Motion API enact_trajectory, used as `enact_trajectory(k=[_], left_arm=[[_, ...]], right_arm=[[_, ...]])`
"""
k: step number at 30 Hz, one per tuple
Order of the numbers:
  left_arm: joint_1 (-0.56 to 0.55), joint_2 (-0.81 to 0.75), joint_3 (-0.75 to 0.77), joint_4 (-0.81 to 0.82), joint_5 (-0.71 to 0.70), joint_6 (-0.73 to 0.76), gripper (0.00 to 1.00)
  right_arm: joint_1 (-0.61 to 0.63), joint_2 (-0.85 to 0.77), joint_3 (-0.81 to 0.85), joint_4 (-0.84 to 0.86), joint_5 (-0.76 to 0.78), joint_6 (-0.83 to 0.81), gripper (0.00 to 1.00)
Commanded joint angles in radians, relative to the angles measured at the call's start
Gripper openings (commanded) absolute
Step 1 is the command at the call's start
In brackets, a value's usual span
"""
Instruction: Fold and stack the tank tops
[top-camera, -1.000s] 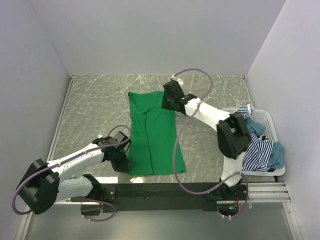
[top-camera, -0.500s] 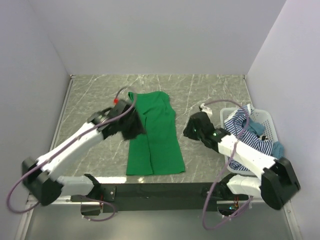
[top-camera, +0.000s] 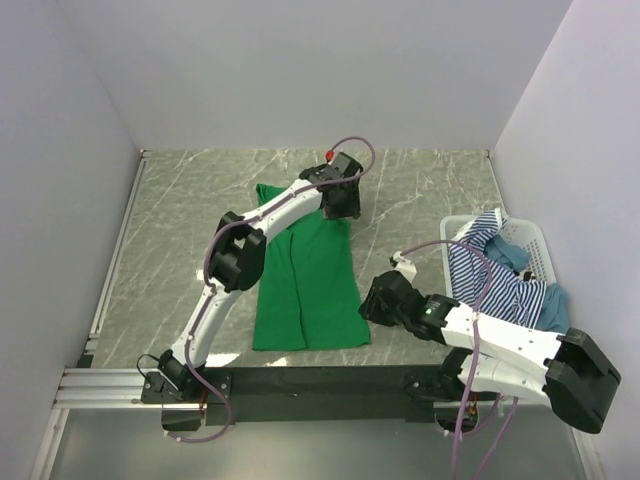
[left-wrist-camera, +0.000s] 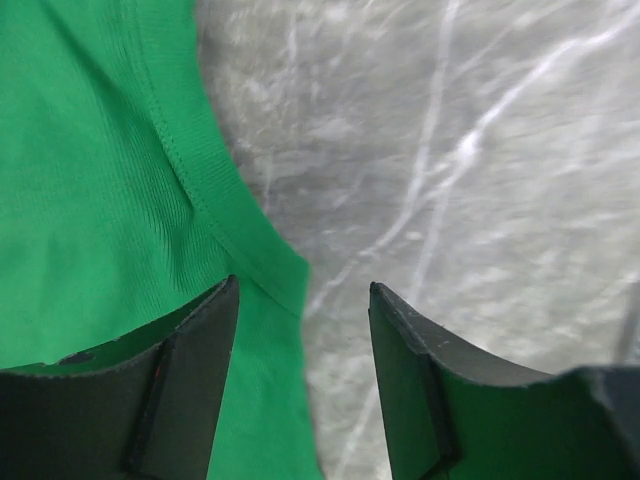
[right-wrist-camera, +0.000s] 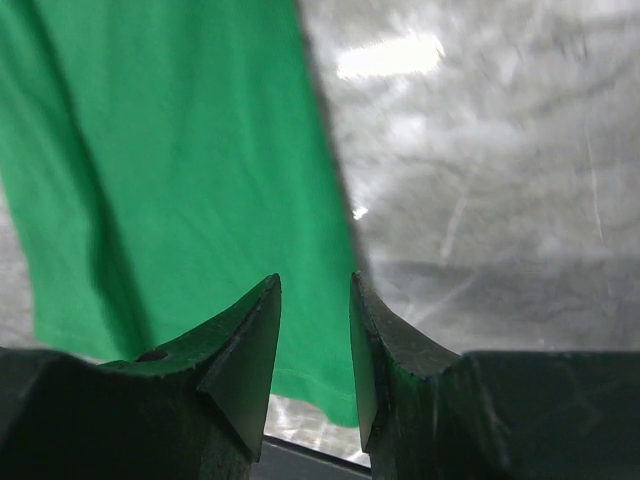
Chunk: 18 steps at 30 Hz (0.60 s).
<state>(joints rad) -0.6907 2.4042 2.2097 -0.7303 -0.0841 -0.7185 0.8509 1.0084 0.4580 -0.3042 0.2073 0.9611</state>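
Observation:
The cloth is still below my right gripper's open fingers, so next I should lower that gripper back onto the green top's edge by the top's near corner (top-camera: 362, 326) (right-wrist-camera: 339, 345).
The green tank top (top-camera: 305, 275) lies flat on the marble table, long and narrow, with a lengthwise crease. My left gripper (top-camera: 341, 208) hovers open over its far right corner; in the left wrist view the hemmed edge of the green top (left-wrist-camera: 190, 170) runs between the open left gripper's (left-wrist-camera: 303, 284) jaws. My right gripper (top-camera: 373, 300) is open beside the near right corner, and the right wrist view shows the green cloth (right-wrist-camera: 190, 150) under the right gripper (right-wrist-camera: 314, 277), nothing gripped. The striped top (top-camera: 497, 290) and the teal one (top-camera: 556, 308) are draped over the basket.
The white slatted basket (top-camera: 541, 243) stands at the table's right edge against the wall. White walls enclose the table at the back and both sides. A black rail (top-camera: 320, 382) with the arm bases runs along the near edge.
My left arm let go at the green top's near left corner and swung to its far right corner, jaws now open. My right arm came back from the far edge to the near right corner.

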Motion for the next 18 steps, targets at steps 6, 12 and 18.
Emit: enact_trajectory(k=[6,12,18], left_arm=[[-0.041,0.013,0.025,0.023,-0.029,0.077,0.62],[-0.066,0.045,0.036,0.014,-0.117,0.082,0.59],[-0.078,0.058,0.013,0.022,-0.201,0.093,0.57]], right_arm=[[0.076,0.033,-0.07,0.077,0.046,0.114,0.41],[0.094,0.05,-0.096,0.096,0.047,0.142,0.4],[0.108,0.038,-0.108,0.071,0.061,0.168,0.4]])
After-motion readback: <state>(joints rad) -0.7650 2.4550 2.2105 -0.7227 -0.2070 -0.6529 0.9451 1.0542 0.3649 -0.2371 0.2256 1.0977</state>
